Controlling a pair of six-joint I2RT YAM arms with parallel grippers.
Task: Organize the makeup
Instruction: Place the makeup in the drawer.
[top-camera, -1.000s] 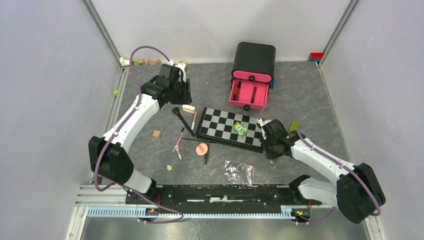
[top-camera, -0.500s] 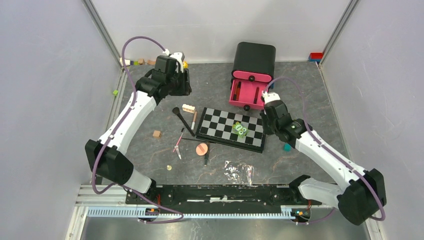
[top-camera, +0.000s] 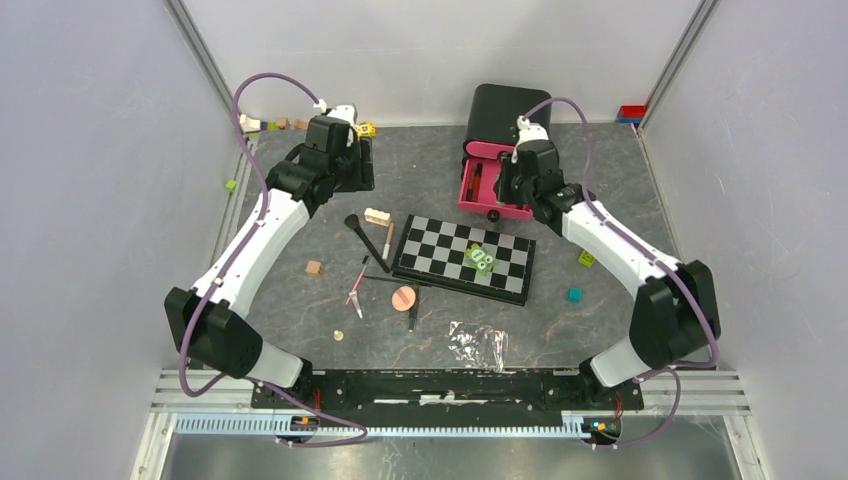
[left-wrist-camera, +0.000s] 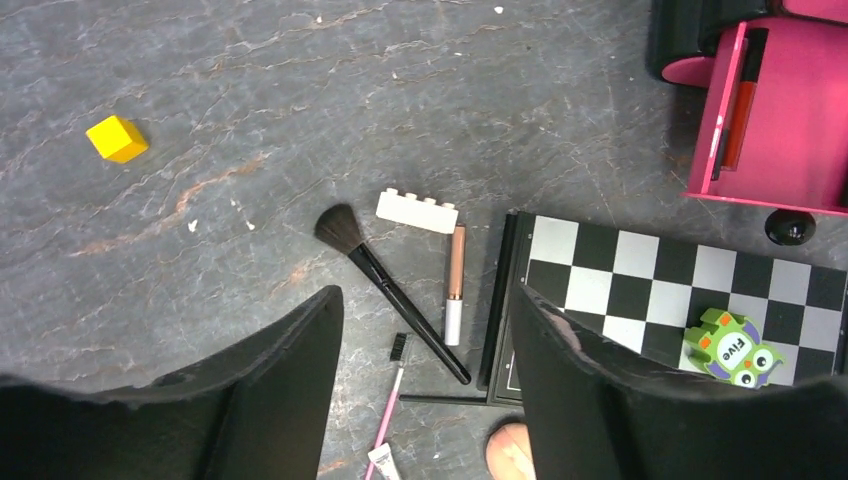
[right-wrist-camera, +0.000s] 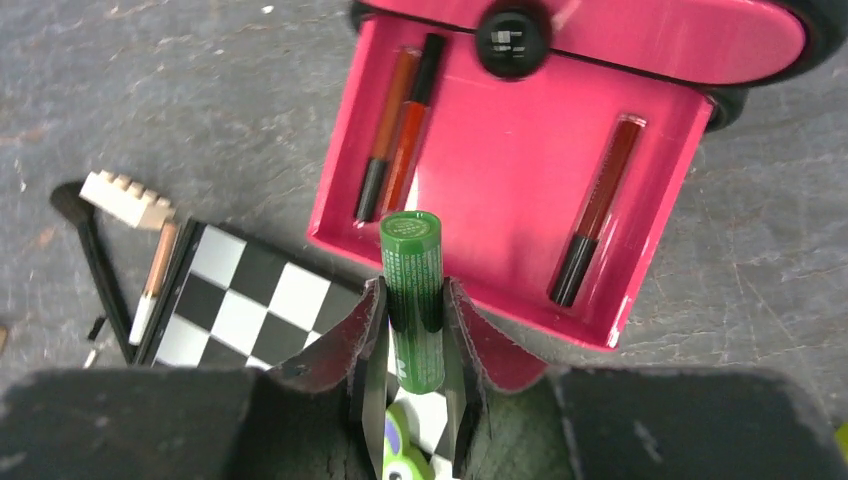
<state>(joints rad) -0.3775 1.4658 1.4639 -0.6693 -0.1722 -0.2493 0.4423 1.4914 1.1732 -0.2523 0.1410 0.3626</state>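
Note:
My right gripper holds the small green tube near the front edge of the drawer, and the drawer's bottom is bare between the lip-gloss sticks, so next it should go outward and down into the pink drawer (top-camera: 494, 205) and release the tube there.
My right gripper (right-wrist-camera: 413, 300) is shut on the small green tube (right-wrist-camera: 411, 245) and holds it above the front edge of the open pink drawer (right-wrist-camera: 500, 170), which has several lip-gloss sticks in it. In the top view this gripper (top-camera: 517, 185) is over the drawer (top-camera: 494, 205). My left gripper (left-wrist-camera: 425, 295) is open and empty, high above the black brush (left-wrist-camera: 385, 285), the rose-gold tube (left-wrist-camera: 455, 285), the pink pencil (left-wrist-camera: 392, 395), the dark pencil (left-wrist-camera: 440, 398) and the peach puff (top-camera: 404, 297). No black square compact shows.
The chequered board (top-camera: 455, 262) lies mid-table with a green toy (top-camera: 481, 259) on it. A white brick (top-camera: 377, 216), a tan block (top-camera: 314, 267), a yellow block (left-wrist-camera: 117, 138), a plastic wrapper (top-camera: 475, 343) and green (top-camera: 586, 258) and teal (top-camera: 574, 294) blocks lie around.
My right gripper has lifted from the table right of the board and swung back to the pink drawer. My left gripper has drawn a little farther back.

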